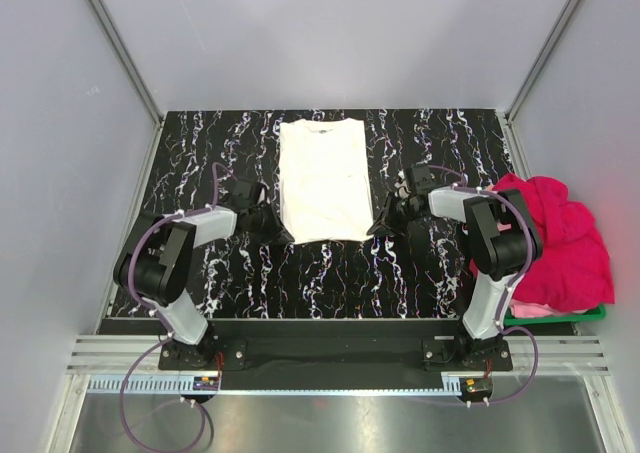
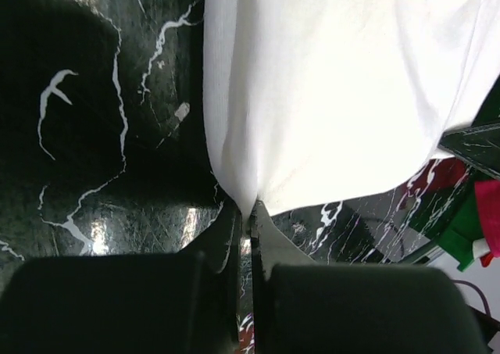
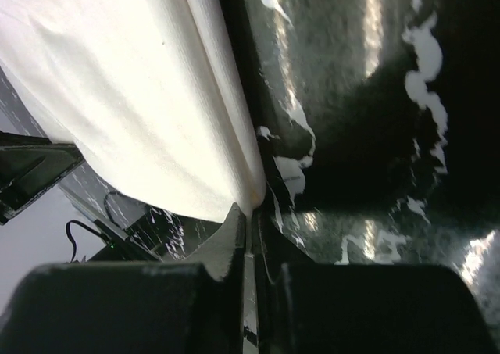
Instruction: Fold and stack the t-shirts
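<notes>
The robot's right gripper will next lift its corner of the t-shirt outward over the white t-shirt (image 1: 322, 178) and then let the corner drop by the collar end, because the t-shirt still lies long.
A white t-shirt (image 1: 322, 178) lies as a long folded rectangle on the black marbled table (image 1: 320, 273), print side hidden. My left gripper (image 1: 272, 228) is shut on its near left corner; the left wrist view shows the white cloth (image 2: 328, 96) pinched between the jaws of the left gripper (image 2: 251, 209). My right gripper (image 1: 383, 220) is shut on the near right corner, and the right wrist view shows the fold of the white shirt (image 3: 141, 96) caught in the right gripper (image 3: 251, 209). Magenta-pink t-shirts (image 1: 560, 238) are heaped at the right.
The pink heap sits in a green basket (image 1: 555, 315) on the table's right side. Grey walls enclose the table on three sides. Both arm bases stand on the near rail.
</notes>
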You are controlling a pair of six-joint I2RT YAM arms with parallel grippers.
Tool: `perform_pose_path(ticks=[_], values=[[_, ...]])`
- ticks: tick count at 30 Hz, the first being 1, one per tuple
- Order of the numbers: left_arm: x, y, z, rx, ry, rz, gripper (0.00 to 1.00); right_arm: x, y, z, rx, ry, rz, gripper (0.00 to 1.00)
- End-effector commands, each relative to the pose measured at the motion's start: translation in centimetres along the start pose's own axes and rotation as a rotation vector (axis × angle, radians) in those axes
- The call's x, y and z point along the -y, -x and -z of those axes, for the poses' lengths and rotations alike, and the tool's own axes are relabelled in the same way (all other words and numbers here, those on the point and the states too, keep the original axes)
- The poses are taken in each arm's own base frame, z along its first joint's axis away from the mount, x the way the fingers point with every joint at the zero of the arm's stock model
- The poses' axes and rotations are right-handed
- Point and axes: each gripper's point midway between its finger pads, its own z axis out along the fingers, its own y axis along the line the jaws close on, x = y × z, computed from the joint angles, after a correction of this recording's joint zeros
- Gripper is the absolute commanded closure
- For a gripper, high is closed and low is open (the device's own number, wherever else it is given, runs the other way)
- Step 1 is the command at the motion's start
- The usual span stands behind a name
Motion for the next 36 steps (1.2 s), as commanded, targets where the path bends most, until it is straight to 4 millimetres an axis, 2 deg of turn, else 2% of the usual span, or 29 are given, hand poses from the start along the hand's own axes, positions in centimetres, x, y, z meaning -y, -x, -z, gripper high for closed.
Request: perform_pose_path(ticks=[1,3,4,5,6,7,8,9,10,11,13,15,18,19,20,21,23,24,26,27,28,29,30,32,33,36], values=[[-0.2,-1.6,1.4,0.014,0.053,-0.036,1.0,0.5,-1.2,1.7,0.021,-0.06,0.016,1.0],[-0.1,-3.5,2.0,-0.004,0.073,-0.054,1.0,0.2,-1.9,2.9,0.035,-0.064,0.028,1.0],[0.5,-4.2,2.9,0.008,0.056,-0.054,1.0,1.1,-3.5,3.2,0.007,-0.09,0.01,1.0],[0.8,-4.9,3.4,0.007,0.052,-0.063,1.0,1.1,-4.2,3.7,0.004,-0.097,0.017,1.0],[1.1,-6.2,3.8,-0.01,0.059,-0.083,1.0,0.5,-4.5,5.0,0.037,-0.088,0.037,1.0],[2.0,-6.7,4.9,0.013,0.034,-0.083,1.0,1.3,-6.3,5.3,0.009,-0.108,0.026,1.0],[2.2,-7.3,5.6,0.013,0.028,-0.088,1.0,1.2,-7.1,5.9,0.012,-0.107,0.029,1.0],[1.8,-8.6,6.2,0.001,0.051,-0.097,1.0,0.2,-7.5,7.3,0.043,-0.08,0.053,1.0],[2.6,-8.8,7.6,0.03,0.023,-0.099,1.0,0.7,-9.0,7.9,0.02,-0.096,0.041,1.0],[2.2,-9.5,8.4,0.024,0.047,-0.101,1.0,0.5,-9.6,8.5,0.023,-0.094,0.046,1.0],[3.3,-9.3,10.6,0.066,0.013,-0.113,1.0,-0.5,-10.4,10.5,0.05,-0.073,0.058,1.0],[4.2,-8.7,12.6,0.097,0.015,-0.129,0.99,-1.9,-10.0,12.1,0.097,-0.047,0.074,1.0],[5.3,-7.7,14.6,0.132,0.028,-0.171,0.97,-4.9,-7.6,14.6,0.17,-0.039,0.125,1.0],[6.9,-6.7,15.5,0.158,0.013,-0.188,0.96,-5.5,-6.9,15.0,0.185,-0.043,0.137,1.0],[6.9,-6.1,15.8,0.167,0.035,-0.194,0.96,-5.4,-5.9,14.7,0.191,-0.076,0.148,1.0],[7.4,-5.5,16.0,0.174,0.04,-0.217,0.96,-6.7,-4.6,15.6,0.222,-0.072,0.171,1.0],[8.4,-3.7,16.1,0.182,0.049,-0.23,0.97,-7.0,-2.9,15.1,0.222,-0.106,0.187,1.0],[9.2,-2.8,16.1,0.186,0.046,-0.233,0.98,-8.2,-1.7,15.6,0.25,-0.095,0.205,1.0],[9.8,-1.0,16.3,0.199,0.035,-0.221,0.98,-8.4,0.0,15.0,0.252,-0.118,0.208,1.0],[9.7,-0.2,15.7,0.188,0.047,-0.224,0.98,-9.5,1.2,15.6,0.28,-0.104,0.218,1.0],[10.8,0.9,16.2,0.207,0.029,-0.228,0.98,-9.8,1.9,15.5,0.283,-0.106,0.226,1.0],[10.9,1.7,16.1,0.2,0.022,-0.217,0.98,-9.5,2.7,14.7,0.267,-0.124,0.217,1.0],[10.9,2.4,15.3,0.181,0.031,-0.221,0.98,-10.6,3.8,15.3,0.29,-0.112,0.23,1.0],[11.9,4.0,15.6,0.184,0.011,-0.217,0.98,-10.3,5.2,14.5,0.279,-0.133,0.224,1.0],[11.8,4.7,14.9,0.169,0.022,-0.217,0.98,-11.2,6.2,14.9,0.3,-0.119,0.232,1.0],[12.1,7.2,14.2,0.168,0.02,-0.213,0.98,-11.6,8.7,14.3,0.305,-0.121,0.233,1.0]])
